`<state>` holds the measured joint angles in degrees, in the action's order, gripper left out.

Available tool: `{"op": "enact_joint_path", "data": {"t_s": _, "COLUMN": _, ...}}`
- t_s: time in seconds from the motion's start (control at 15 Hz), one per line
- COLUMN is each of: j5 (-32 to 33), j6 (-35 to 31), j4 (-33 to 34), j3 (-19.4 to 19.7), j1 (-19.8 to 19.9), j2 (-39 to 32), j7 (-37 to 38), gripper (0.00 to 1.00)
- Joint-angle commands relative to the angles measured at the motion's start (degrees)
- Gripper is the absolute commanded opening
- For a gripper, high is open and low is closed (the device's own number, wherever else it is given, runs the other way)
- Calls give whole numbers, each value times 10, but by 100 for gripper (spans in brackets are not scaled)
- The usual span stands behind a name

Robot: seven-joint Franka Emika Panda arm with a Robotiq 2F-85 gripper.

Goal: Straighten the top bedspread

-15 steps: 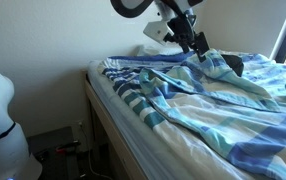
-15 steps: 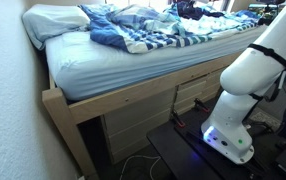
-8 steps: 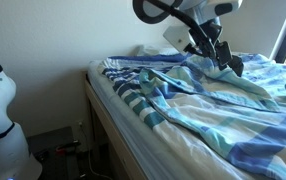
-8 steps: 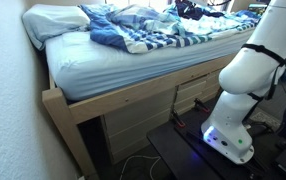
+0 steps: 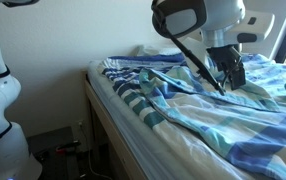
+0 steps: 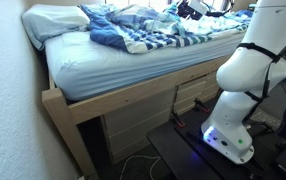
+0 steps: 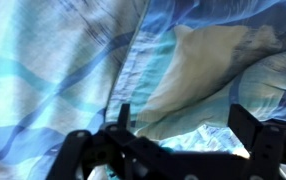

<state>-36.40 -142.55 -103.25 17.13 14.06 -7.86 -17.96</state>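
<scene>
The bedspread (image 7: 63, 60) lies folded over itself below the gripper's open fingers, so the gripper will move outward and slightly down and then close its fingers on the fabric (image 7: 134, 82) there.
The top bedspread (image 5: 213, 115), pale blue, aqua and white, lies crumpled and folded over itself across the bed. In an exterior view it is bunched toward the head of the bed (image 6: 143, 28). My gripper (image 5: 228, 78) points down over a raised fold near the middle of the bed and also shows in an exterior view (image 6: 190, 10). In the wrist view the gripper (image 7: 183, 125) is open. Its dark fingers (image 7: 123, 118) stand wide apart, with the bedspread (image 7: 63, 60) close below them. Nothing is held between the jaws.
A striped blue-and-white cloth (image 5: 135, 98) lies tangled near the bed's edge. The light blue sheet (image 6: 113, 65) covers the mattress on a wooden bed frame (image 6: 133, 100). A pillow (image 6: 53, 20) sits at the head. The robot's white base (image 6: 238, 100) stands beside the bed.
My arm has swung across the bed and the gripper has come down from above the crumpled cloth to just over a fold. The bedspread has not visibly moved.
</scene>
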Motion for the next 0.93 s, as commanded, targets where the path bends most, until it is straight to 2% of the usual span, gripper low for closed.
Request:
{"op": "enact_joint_path", "data": {"t_s": 0.0, "j5": -53, "j6": 16, "j4": 30, "j3": -29, "j1": 37, "j2": -31, "j7": -31, "gripper": 100}}
{"op": "enact_joint_path", "data": {"t_s": 0.47, "j5": -134, "j6": 30, "j4": 96, "j3": -60, "j1": 91, "j2": -112, "j7": -105, "gripper": 100}}
{"op": "enact_joint_path", "data": {"t_s": 0.87, "j5": -176, "j6": 54, "j4": 170, "j3": -92, "j1": 128, "j2": -174, "j7": -117, "gripper": 100}}
